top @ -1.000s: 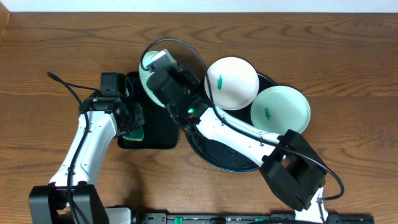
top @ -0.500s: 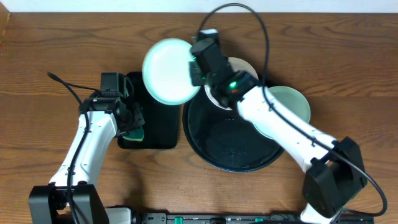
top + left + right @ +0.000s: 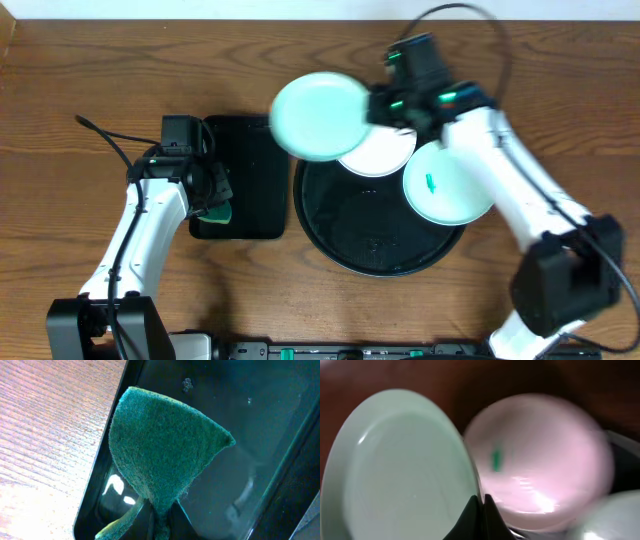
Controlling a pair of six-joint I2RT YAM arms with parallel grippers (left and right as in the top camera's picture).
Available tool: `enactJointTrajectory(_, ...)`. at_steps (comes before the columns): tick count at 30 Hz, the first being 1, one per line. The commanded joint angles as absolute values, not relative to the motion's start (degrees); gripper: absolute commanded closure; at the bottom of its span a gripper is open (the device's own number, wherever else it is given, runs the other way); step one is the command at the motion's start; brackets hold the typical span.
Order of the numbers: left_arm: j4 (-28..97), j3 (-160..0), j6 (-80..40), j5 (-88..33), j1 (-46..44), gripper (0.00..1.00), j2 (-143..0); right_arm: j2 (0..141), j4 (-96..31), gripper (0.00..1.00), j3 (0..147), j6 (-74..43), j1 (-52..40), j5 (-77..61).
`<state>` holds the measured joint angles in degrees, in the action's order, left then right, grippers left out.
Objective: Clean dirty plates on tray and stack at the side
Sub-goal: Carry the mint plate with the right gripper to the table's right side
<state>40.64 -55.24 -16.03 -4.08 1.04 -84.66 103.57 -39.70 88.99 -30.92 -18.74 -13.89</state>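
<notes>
My right gripper will next swing to the right in the overhead view, then go down over bare tabletop beyond the smeared mint plate, as its plate looks clean.
My right gripper [image 3: 374,104] is shut on the rim of a clean pale-mint plate [image 3: 320,115] and holds it in the air over the far left edge of the round black tray [image 3: 340,235]. In the right wrist view that plate [image 3: 400,465] shows its broad face, held by its rim [image 3: 481,505]. Two plates lie on the tray: a white one [image 3: 385,152], green-smeared in the wrist view [image 3: 540,460], and a mint one with a green smear [image 3: 450,185]. My left gripper [image 3: 213,196] is shut on a green scouring pad [image 3: 160,455] over the rectangular tray.
A smaller black rectangular tray [image 3: 250,190] lies left of the round tray; its glossy floor [image 3: 240,460] shows in the left wrist view. Brown wooden table [image 3: 100,70] all round. My right arm reaches over the back right of the tray.
My right gripper has carried the clean plate rightward from over the rectangular tray to above the round tray's far left edge. The left arm has not moved.
</notes>
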Motion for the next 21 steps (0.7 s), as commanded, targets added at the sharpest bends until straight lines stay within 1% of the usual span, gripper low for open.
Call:
enactJointTrajectory(1,40.38,-55.57,-15.49,-3.18,1.21,0.93,-84.88,99.55,-43.70,0.99,89.23,-29.26,-9.34,-18.76)
enactJointTrajectory(4,40.21,-55.57,-15.49,-3.18,1.21,0.93,-84.93,99.48,-50.35,0.99,89.23,-25.26,1.10,-19.11)
enactJointTrajectory(8,40.21,-55.55,-15.49,-3.20,1.21,0.93,-84.99,99.48,-55.37,0.99,89.23,-22.20,10.79,-19.14)
enactJointTrajectory(9,40.21,-55.57,-15.49,-3.20,1.21,0.93,-84.99,99.48,-57.28,0.99,89.23,-20.45,14.76,-19.14)
enactJointTrajectory(15,40.21,-55.55,-15.49,-3.22,1.21,0.93,-84.99,99.48,-62.04,0.99,89.23,-15.55,24.03,-19.09)
enactJointTrajectory(21,40.23,-55.55,-15.49,-3.22,1.21,0.93,-84.99,99.48,-62.65,0.99,89.21,-15.57,30.02,-17.61)
